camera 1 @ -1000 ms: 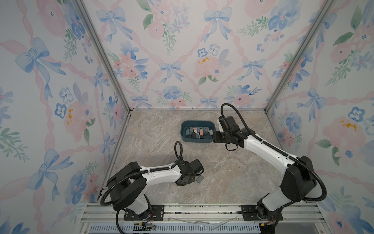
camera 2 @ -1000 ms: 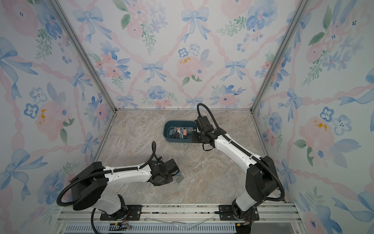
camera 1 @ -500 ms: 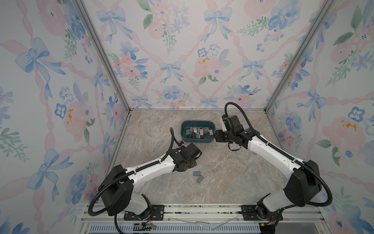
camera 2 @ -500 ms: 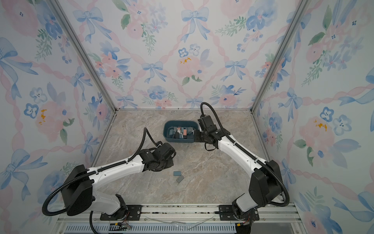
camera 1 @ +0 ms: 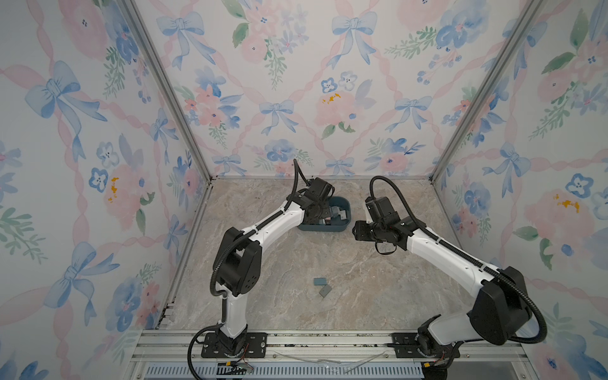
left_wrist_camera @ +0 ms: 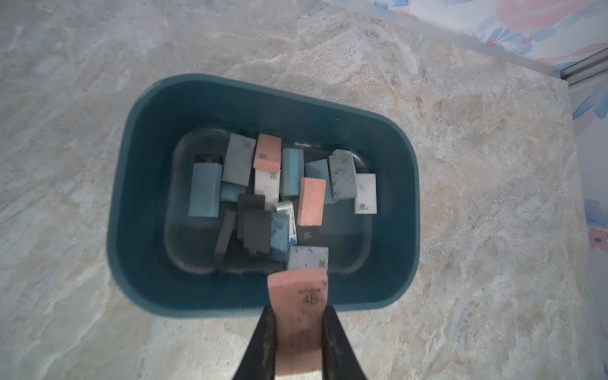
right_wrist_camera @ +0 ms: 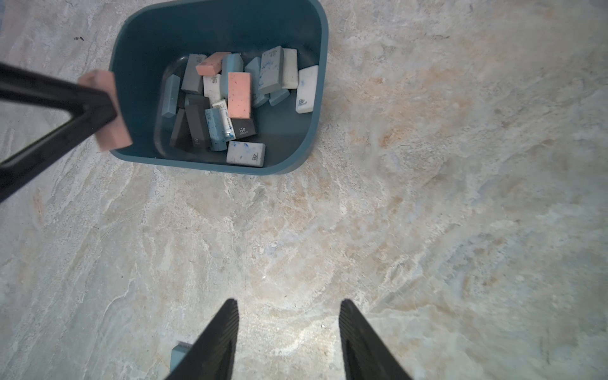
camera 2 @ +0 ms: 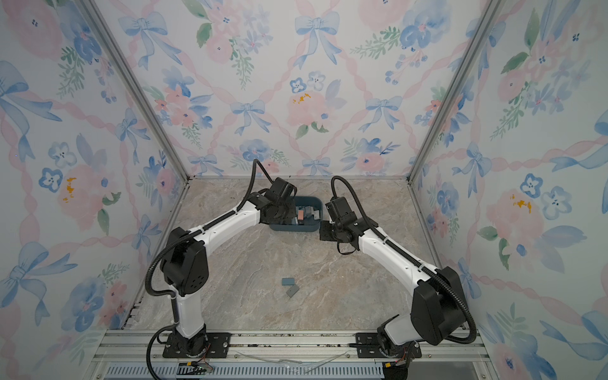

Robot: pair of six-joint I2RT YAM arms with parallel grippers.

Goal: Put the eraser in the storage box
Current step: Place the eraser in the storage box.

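Next, my left gripper moves down toward the heaped erasers in the storage box, which lie well below, and releases the pink eraser.
A pink eraser [left_wrist_camera: 297, 296] marked 4B is pinched between the black fingers of my left gripper [left_wrist_camera: 298, 309], which is shut on it. It hangs over the near rim of the dark teal storage box [left_wrist_camera: 138, 184], where several erasers lie in pink, blue, grey, white and black. The right wrist view shows the same pink eraser [right_wrist_camera: 110, 108] at the edge of the storage box [right_wrist_camera: 138, 49]. My right gripper [right_wrist_camera: 288, 301] is open over bare table beside the box, holding nothing. In both top views the box [camera 1: 342, 223] [camera 2: 312, 227] sits between the two wrists.
Two small grey-blue erasers [camera 1: 319, 281] [camera 1: 325, 291] lie on the marble table toward the front, also seen in a top view [camera 2: 287, 281]. A small blue block [right_wrist_camera: 179, 353] shows partly behind one right finger. Flowered walls close in three sides.
My left arm has swung from the front middle of the table back to the box, carrying the pink eraser. The right gripper has drawn away from the box to its right side.
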